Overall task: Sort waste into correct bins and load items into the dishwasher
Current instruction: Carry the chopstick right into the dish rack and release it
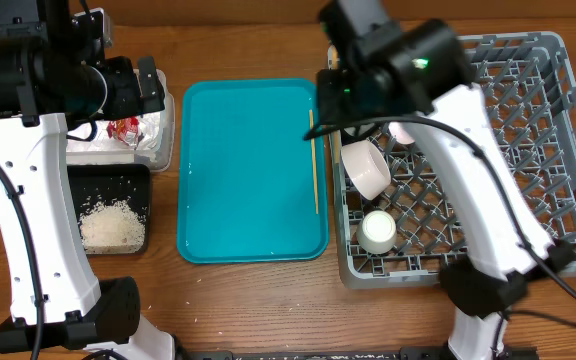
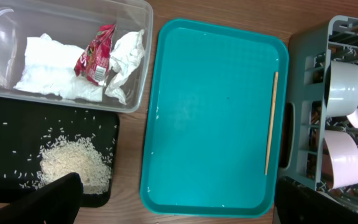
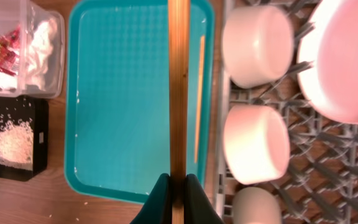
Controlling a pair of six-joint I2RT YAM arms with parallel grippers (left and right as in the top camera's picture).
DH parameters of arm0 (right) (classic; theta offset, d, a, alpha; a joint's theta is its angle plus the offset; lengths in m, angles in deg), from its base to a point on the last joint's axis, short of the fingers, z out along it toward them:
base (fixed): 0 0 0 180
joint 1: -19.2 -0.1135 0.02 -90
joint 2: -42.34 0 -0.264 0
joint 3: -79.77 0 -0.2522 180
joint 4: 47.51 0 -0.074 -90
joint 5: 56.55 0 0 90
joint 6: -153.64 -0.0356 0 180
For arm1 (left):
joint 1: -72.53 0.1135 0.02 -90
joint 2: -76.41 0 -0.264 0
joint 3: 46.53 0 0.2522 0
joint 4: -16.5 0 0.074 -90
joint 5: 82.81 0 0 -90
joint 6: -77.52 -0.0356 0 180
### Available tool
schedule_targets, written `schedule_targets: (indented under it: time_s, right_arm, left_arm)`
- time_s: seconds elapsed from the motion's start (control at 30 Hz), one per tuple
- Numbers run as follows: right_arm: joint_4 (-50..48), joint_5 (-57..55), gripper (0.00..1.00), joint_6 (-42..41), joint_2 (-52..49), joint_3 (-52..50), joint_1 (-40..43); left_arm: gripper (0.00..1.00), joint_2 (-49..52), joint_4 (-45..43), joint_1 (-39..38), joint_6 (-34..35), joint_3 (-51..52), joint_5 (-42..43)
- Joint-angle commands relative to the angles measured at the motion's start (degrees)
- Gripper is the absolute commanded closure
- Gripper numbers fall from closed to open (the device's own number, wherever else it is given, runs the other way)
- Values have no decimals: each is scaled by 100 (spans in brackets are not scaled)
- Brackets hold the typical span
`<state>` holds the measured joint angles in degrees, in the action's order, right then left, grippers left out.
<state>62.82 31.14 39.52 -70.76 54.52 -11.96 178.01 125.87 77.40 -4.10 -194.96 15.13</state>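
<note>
My right gripper should next go to the right in the overhead view and down to the bare wires of the rack beside the bowls, because that part of the dish rack (image 1: 568, 120) is empty.
My right gripper (image 3: 178, 186) is shut on one wooden chopstick (image 3: 179, 87) and holds it above the gap between the teal tray and the grey dish rack (image 1: 568, 120). The second chopstick (image 1: 315, 160) lies along the tray's right edge. The rack holds pale bowls (image 3: 257, 43), a pink plate (image 3: 347, 62) and a small white cup (image 1: 377, 232). My left gripper (image 2: 176, 205) is open and empty, high above the table's left side. The clear tub (image 2: 143, 74) holds the crumpled napkin (image 2: 48, 71) and the red packet (image 2: 95, 55). The black tray (image 2: 5, 124) holds the rice (image 2: 73, 165).
The teal serving tray (image 1: 248, 170) lies in the middle, with a few rice grains along its edges. The tub and black tray stand at the left and the rack at the right. Bare wooden table shows along the front.
</note>
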Motion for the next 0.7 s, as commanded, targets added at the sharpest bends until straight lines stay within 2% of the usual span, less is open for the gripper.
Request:
schedule_targets:
  time_s: [0.0, 0.2, 0.5, 0.67]
  right_arm:
    - [48, -264, 96, 190, 713, -935, 369]
    - [9, -409, 96, 522, 1023, -2413, 1202]
    - [-890, -146, 96, 1543, 1023, -4247, 1851]
    - [-1370, -146, 89, 1790, 1023, -5056, 1967]
  left_arm:
    - [0, -9, -7, 0, -109, -70, 46]
    - [0, -9, -7, 0, -109, -70, 48]
    - [0, -9, -7, 0, -109, -70, 46]
    - [0, -9, -7, 0, -109, -70, 46]
